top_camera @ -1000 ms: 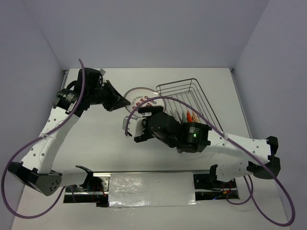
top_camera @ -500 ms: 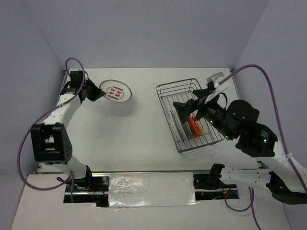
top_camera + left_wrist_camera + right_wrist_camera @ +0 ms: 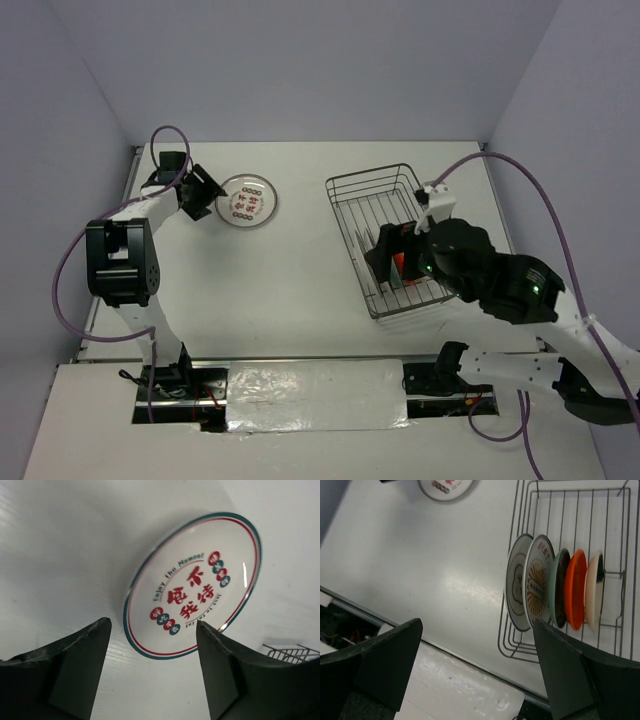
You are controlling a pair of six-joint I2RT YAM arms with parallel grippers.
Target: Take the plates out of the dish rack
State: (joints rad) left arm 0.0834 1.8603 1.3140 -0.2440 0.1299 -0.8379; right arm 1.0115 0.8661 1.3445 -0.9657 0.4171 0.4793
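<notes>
The plate stands below my right gripper with its outer side clear. I will next move that gripper down and left in the top view onto the cream plate's rim (image 3: 511, 586).
A white plate with red marks (image 3: 248, 200) lies flat on the table at the back left. My left gripper (image 3: 203, 192) stands open just left of it, apart from it. In the left wrist view that plate (image 3: 195, 580) fills the space ahead of my open left gripper (image 3: 152, 630). The dish rack (image 3: 372, 182) stands at the right. Several plates stand upright in its near end: a cream one (image 3: 516, 590), an orange sunburst one (image 3: 538, 580), a teal one (image 3: 560, 587), a plain orange one (image 3: 576, 590) and a pale one (image 3: 594, 587). My right gripper (image 3: 385, 252) hovers open above them.
The rack's far half (image 3: 580, 515) holds only bare wires. A metal rail with a white sheet (image 3: 315, 395) runs along the near table edge between the arm bases. Purple cables (image 3: 520, 195) loop off both arms. Walls close in the back and both sides.
My left gripper has opened and let go of the white plate, which now lies flat on the table. My right arm has shifted right over the rack's plates.
</notes>
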